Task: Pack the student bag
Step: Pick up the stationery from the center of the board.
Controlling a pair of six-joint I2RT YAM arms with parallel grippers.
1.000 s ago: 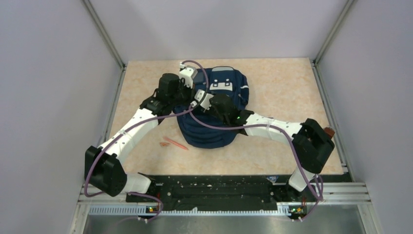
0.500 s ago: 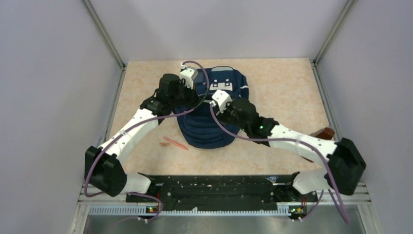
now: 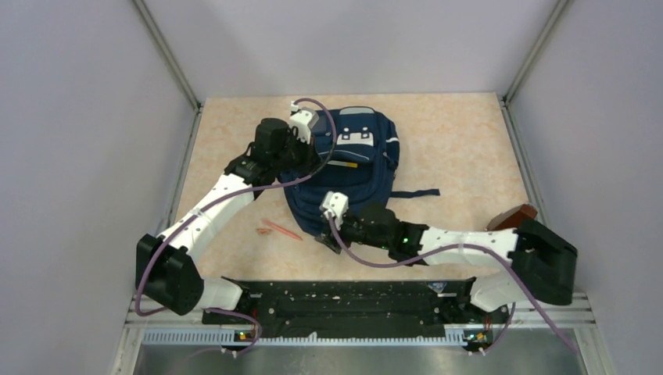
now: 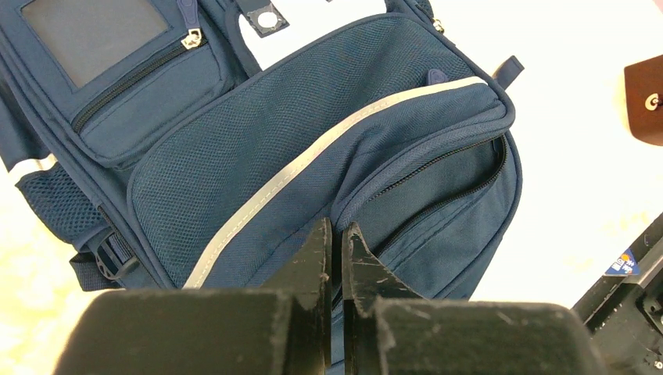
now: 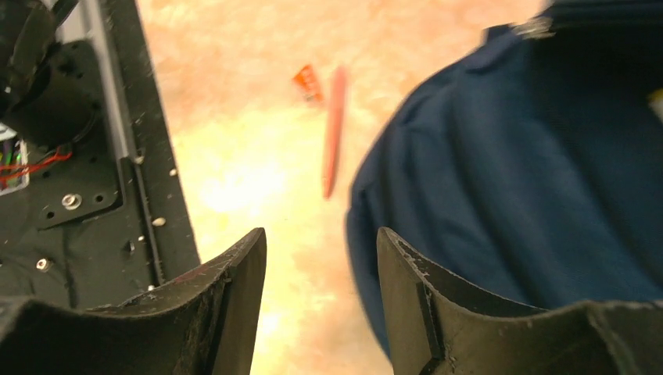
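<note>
My right gripper moves down and to the left in the top view to the unpacked red pen next, onto the pen's bag-side end (image 3: 295,235) (image 5: 328,170).
The student bag (image 3: 356,168), a navy-blue backpack with grey-white stripes and white patches, lies flat in the middle of the table. My left gripper (image 3: 310,158) is at the bag's left side. In the left wrist view it (image 4: 336,234) is shut on a fold of the bag (image 4: 297,141) beside the zipped opening. My right gripper (image 3: 325,239) is low at the bag's near edge. In the right wrist view it (image 5: 320,244) is open and empty, with the bag (image 5: 532,172) just to its right.
A red pen (image 3: 280,229) and a small orange piece (image 3: 263,231) lie left of the bag; both show in the right wrist view, pen (image 5: 335,129), piece (image 5: 307,80). A brown object (image 3: 512,216) sits at the right edge. A dark strap (image 3: 414,193) trails right.
My right arm has swung off the top of the bag, out to the right and then down to the bag's near edge. The left gripper has kept its hold.
</note>
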